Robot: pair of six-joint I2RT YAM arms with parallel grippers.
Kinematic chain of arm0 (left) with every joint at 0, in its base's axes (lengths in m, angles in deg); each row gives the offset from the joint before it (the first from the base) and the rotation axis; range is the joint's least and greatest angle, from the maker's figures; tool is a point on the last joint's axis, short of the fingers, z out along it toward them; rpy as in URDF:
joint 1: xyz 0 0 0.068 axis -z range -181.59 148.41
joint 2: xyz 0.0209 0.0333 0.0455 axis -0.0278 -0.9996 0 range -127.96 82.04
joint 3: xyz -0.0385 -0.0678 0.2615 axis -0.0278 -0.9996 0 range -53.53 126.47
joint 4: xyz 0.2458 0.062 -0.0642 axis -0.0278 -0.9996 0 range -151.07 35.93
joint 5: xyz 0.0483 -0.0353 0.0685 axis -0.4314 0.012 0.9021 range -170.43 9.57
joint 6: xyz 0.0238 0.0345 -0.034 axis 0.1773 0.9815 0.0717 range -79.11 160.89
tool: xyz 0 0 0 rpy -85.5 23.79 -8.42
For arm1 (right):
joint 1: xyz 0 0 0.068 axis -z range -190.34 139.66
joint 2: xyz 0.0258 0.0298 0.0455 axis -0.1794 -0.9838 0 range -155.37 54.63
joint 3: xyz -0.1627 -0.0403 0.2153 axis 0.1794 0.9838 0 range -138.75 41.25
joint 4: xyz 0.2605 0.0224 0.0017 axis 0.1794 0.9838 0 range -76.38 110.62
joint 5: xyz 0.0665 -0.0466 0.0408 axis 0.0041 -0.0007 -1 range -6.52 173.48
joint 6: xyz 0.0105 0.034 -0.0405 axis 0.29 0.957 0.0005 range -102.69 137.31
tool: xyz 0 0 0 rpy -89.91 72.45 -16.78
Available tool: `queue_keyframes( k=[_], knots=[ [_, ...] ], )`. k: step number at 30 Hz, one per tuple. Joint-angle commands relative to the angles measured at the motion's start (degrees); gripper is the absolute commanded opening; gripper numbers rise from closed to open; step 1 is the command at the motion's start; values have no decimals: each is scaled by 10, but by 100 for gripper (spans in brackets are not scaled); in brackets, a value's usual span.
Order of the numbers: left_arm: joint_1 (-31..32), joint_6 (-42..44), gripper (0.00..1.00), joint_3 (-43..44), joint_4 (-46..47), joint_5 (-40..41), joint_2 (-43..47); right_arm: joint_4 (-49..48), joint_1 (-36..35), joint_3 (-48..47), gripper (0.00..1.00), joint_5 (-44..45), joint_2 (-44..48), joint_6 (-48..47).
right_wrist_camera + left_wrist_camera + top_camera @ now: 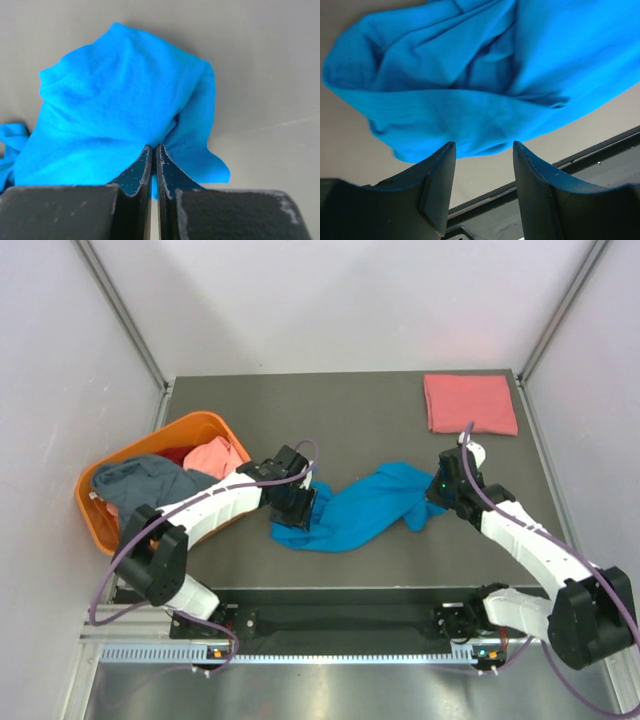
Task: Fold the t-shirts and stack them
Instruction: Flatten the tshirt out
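The robot's left gripper will next move down and to the right in the top view, onto the bunched folds of the t-shirt, since the right gripper already holds the opposite end of the t-shirt.
A bright blue t-shirt (pixel 355 510) lies crumpled across the middle of the table. My right gripper (pixel 437 497) is shut on its right end; in the right wrist view the cloth (pixel 115 110) is pinched between the closed fingers (pixel 154 150). My left gripper (pixel 300 508) hovers at the shirt's left end, open and empty; in the left wrist view the blue cloth (pixel 480 75) lies just beyond the spread fingertips (pixel 484 145). A folded salmon-pink t-shirt (pixel 470 403) lies at the far right corner. A grey-blue shirt (pixel 150 480) and a salmon-pink one (pixel 215 457) sit in the basket.
The orange plastic basket (pixel 110 523) stands at the left edge of the table, next to my left arm. The table's front rail (pixel 580 155) runs close behind the left gripper. White walls enclose the table on three sides.
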Motion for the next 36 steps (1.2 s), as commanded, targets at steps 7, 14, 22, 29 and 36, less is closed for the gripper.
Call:
queue_keyframes(
  k=[7, 14, 22, 29, 36],
  knots=[
    [61, -4, 59, 19, 55, -17, -49, -2, 10, 36, 0, -8, 71, -9],
    [84, -8, 47, 40, 60, 13, -109, -1, 9, 37, 0, -14, 67, -13],
    [82, 11, 0, 341, -143, 246, -92, 99, 31, -104, 0, 38, 41, -56],
    [80, 25, 0, 503, -153, 374, -9, 165, 124, -258, 0, 53, 86, -109],
    [79, -16, 0, 391, -164, 390, 71, 203, 168, -205, 0, -19, 140, -114]
  ],
)
